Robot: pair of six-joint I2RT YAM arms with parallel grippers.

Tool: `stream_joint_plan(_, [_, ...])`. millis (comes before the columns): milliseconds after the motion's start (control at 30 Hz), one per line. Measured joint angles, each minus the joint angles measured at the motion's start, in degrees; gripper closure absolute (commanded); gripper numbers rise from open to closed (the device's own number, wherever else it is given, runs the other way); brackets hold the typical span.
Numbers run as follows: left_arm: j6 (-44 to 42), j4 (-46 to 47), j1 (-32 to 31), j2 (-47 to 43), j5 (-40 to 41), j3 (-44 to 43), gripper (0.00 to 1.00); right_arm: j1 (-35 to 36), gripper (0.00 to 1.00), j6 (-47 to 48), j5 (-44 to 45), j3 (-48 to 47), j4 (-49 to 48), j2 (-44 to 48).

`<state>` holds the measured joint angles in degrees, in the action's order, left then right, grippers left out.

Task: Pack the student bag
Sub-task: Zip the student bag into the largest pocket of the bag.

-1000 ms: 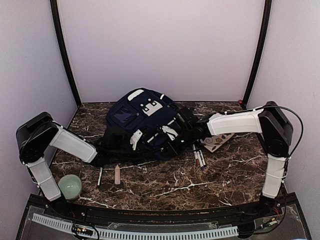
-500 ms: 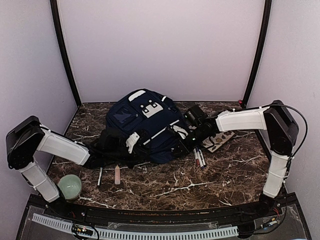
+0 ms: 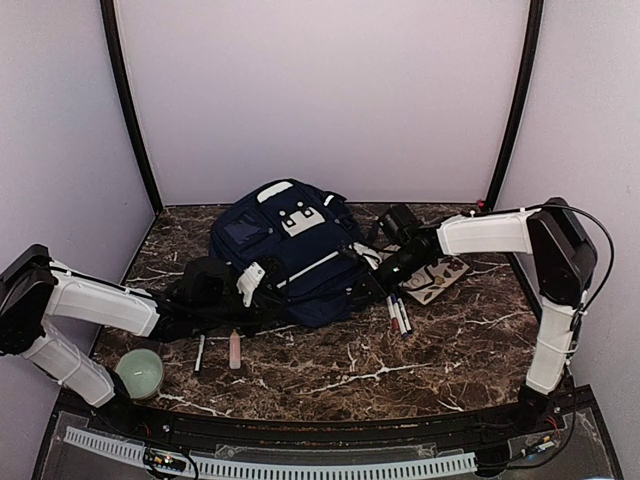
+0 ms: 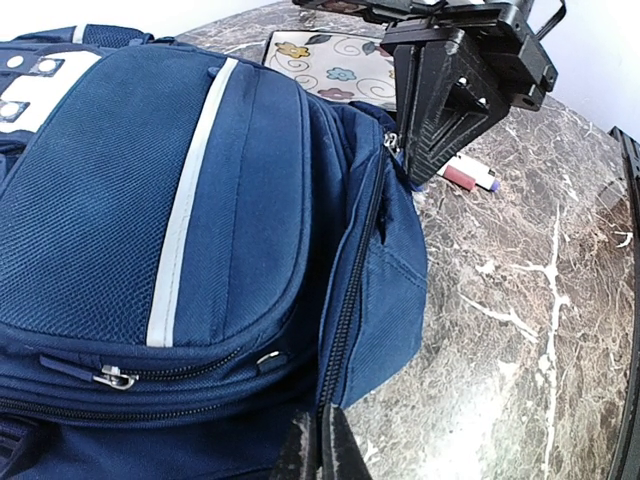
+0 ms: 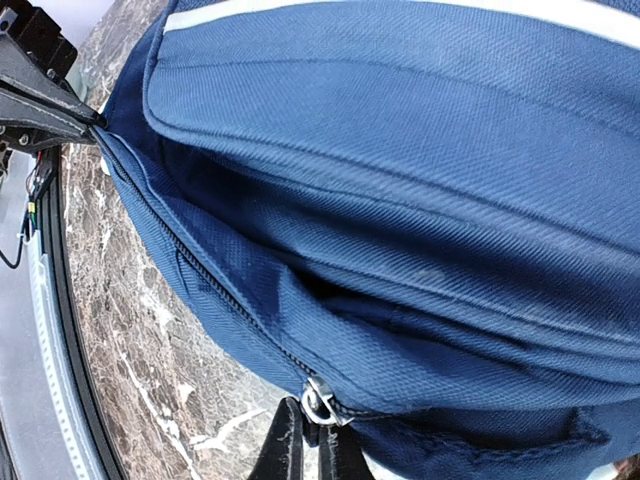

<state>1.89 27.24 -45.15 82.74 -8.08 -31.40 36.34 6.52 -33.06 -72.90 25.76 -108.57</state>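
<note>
My right gripper should next move farther to the right, away from my left gripper, before it opens; it's too early to let go here, since it is still pulling on the silver zipper pull (image 3: 354,291) (image 5: 320,403).
The navy-blue student bag (image 3: 290,245) lies flat at the back middle of the marble table. My left gripper (image 3: 250,297) is at its near-left edge. In the left wrist view the fingers (image 4: 322,455) are shut on the bag's fabric (image 4: 200,200) at the near end of a closed zipper line (image 4: 350,300). My right gripper (image 3: 374,262) is at the bag's right side. In the right wrist view (image 5: 310,452) it is shut on a silver zipper pull (image 5: 320,403). The zipper seam is stretched taut between the two grippers.
A flower-patterned notebook (image 3: 435,280) lies right of the bag, under the right arm. Markers (image 3: 398,315) lie in front of it. A pink tube (image 3: 235,350), a black pen (image 3: 199,352) and a pale green round item (image 3: 140,372) lie near the front left.
The left arm has drawn back to the left and the right gripper has moved right and back. The bag's seam is now stretched between them, and the bag has shifted slightly.
</note>
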Motion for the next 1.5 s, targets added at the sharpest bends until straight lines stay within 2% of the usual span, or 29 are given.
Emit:
stream_joint_plan(267, [-0.2,-1.9,0.0,-1.3,0.9,0.0,1.0,-1.9,1.0,4.7,-5.1,-5.3,6.1,-3.1])
stream_joint_plan(567, [-1.0,-2.9,-0.4,-1.3,2.7,0.0,1.0,-4.8,1.0,6.8,-9.4,-5.0,11.3,-3.2])
stream_joint_plan(667, [-1.7,-5.0,-0.5,-1.3,3.7,-0.1,1.0,-5.4,1.0,6.7,-5.3,-4.9,11.7,-3.2])
stream_joint_plan(867, [-2.8,-11.5,0.0,-1.7,7.7,0.4,0.99,-13.3,1.0,7.0,12.6,-4.3,13.6,-3.0])
stream_joint_plan(933, [-3.0,-12.3,0.0,-2.4,8.1,0.4,0.95,-14.1,0.87,7.7,15.3,-4.3,13.5,-2.6])
stream_joint_plan(1067, [-3.2,-12.4,0.0,-3.1,7.6,0.6,0.93,-12.9,0.72,9.0,12.2,-2.6,12.5,-0.3])
stream_joint_plan(1267, [-2.9,-10.5,0.3,-3.6,6.6,2.3,0.91,-8.5,0.63,8.9,5.6,-1.1,10.5,4.4])
stream_joint_plan(1433, [-2.6,-10.2,0.3,-4.5,6.0,2.7,0.9,-3.5,0.6,6.5,3.2,-7.5,10.4,1.8])
stream_joint_plan(1500, [-2.5,-10.3,0.3,-4.8,5.9,2.7,0.86,-1.8,0.58,5.2,2.3,-10.6,10.2,-0.2])
